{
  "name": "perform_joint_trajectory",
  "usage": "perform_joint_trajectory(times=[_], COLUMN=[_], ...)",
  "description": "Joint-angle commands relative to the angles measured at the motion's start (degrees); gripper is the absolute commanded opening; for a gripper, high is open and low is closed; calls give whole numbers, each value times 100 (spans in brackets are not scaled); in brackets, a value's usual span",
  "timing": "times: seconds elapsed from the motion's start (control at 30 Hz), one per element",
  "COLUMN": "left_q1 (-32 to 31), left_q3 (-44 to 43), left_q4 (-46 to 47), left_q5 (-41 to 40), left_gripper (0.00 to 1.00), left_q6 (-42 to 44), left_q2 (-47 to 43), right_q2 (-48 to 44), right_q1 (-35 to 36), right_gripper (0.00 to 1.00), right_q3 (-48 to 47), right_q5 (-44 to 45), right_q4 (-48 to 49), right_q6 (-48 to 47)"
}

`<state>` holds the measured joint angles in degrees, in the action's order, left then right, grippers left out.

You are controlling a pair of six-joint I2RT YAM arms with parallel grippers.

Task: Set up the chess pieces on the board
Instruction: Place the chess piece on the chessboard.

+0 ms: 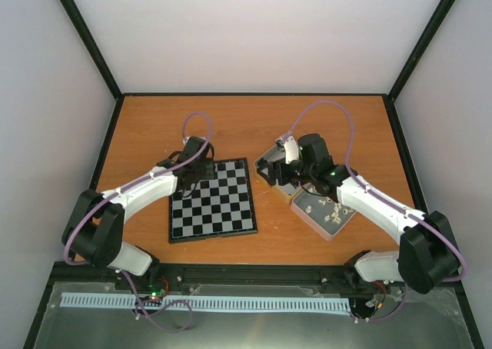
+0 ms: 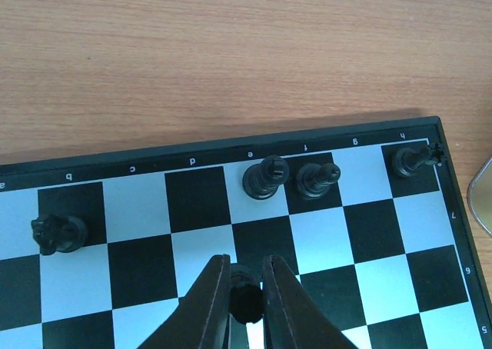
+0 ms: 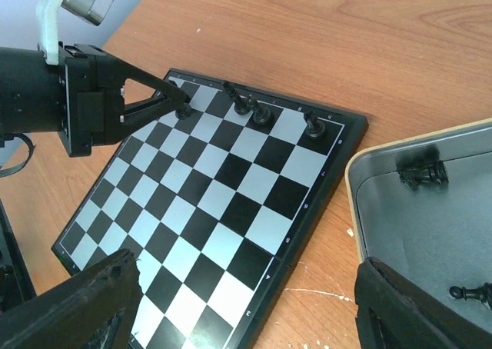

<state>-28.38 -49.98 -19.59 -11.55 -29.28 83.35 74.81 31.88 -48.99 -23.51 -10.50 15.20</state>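
Observation:
The left gripper will move down toward the empty white square just in front of the dark d square before it lets go of the small black piece [image 2: 247,307].
The board [image 1: 219,211] lies flat in front of the left arm. Three black chess pieces stand on its far row: one [image 2: 263,177], one [image 2: 315,180] and a corner one [image 2: 411,161]. Another [image 2: 58,232] stands to the left. My left gripper [image 2: 246,268] is shut on a small black piece [image 2: 247,307] low over the squares just in front of that row. The right wrist view shows the left gripper [image 3: 181,108] at the board's far side. My right gripper [image 3: 246,310] is open and empty, above the board's edge [image 3: 307,211] and a tin.
A silver tin [image 3: 355,181] right of the board holds black pieces [image 3: 423,172] [image 3: 473,291]. A second tin [image 1: 307,218] with several cream-white pieces sits nearer the right arm. Bare wooden table [image 1: 254,122] lies beyond the board, with walls all round.

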Motion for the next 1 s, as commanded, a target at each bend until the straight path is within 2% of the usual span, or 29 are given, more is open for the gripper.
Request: perform_joint_trajectory(times=[0.0,0.2,0.4,0.5,0.6,0.7,0.83,0.97], left_q1=[26,64,138,140,140,144,144,149], left_q3=[-235,-278,-288,-285,-284,-282,-360,-366], left_q4=[143,68,315,298,215,151,44,41], left_q5=[-27,-332,-192,-73,-20,-86,-195,-223], left_gripper=[5,5,6,14,30,39,39,31], left_q6=[239,21,-31,-76,-128,-136,-141,-122], left_q2=[141,473,764,807,772,682,683,794], right_q2=[25,116,136,111,95,106,150,172], right_q1=[20,20,20,20,20,20,20,16], right_gripper=[76,76,76,76,76,76,76,76], right_q3=[11,-6,-14,-5,3,12,4,0], right_q5=[22,-13,-11,-9,13,1,-18,-32], right_q4=[154,188,148,136,144,158,172,188], right_q6=[71,114,102,112,113,120,139,147])
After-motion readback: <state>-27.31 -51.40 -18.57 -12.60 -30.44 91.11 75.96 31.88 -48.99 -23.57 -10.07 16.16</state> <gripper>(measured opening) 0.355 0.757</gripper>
